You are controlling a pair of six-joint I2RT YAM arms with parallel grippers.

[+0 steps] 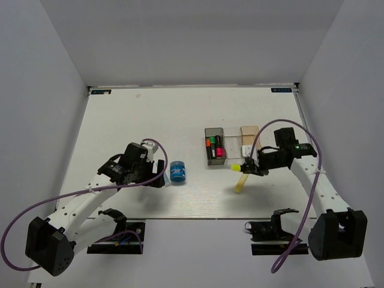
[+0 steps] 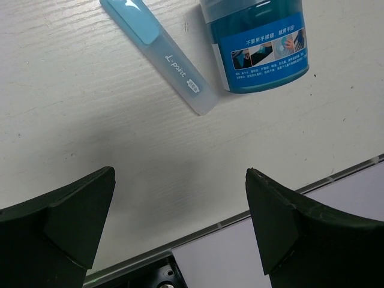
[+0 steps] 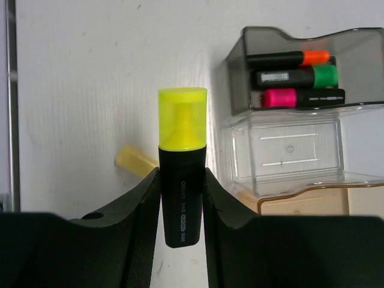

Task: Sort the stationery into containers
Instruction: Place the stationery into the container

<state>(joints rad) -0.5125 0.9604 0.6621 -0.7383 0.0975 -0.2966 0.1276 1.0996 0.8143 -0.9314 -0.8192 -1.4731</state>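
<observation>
My right gripper moves outward and left in the top view next, lowers over the other highlighters already in the dark grey bin (image 1: 215,131) (image 3: 299,77) and releases.
My right gripper (image 1: 247,168) is shut on the yellow-capped highlighter (image 3: 183,174), held above the table just in front of the bins, with its cap (image 1: 236,167) pointing left. The pale yellow stick (image 1: 241,183) lies on the table under it and shows in the right wrist view (image 3: 135,162). The dark grey bin (image 1: 215,131) holds the orange (image 3: 288,59), green (image 3: 294,77) and pink (image 3: 300,97) highlighters. The clear bin (image 3: 288,150) is empty. The tan bin (image 1: 249,133) is beside it. My left gripper (image 1: 161,174) is open and empty, next to the blue jar (image 1: 177,171) and the light blue stick (image 2: 159,54).
The table's near edge (image 2: 336,177) runs just below my left gripper. White walls enclose the table at the back and on both sides. The arm bases and cables sit at the near edge.
</observation>
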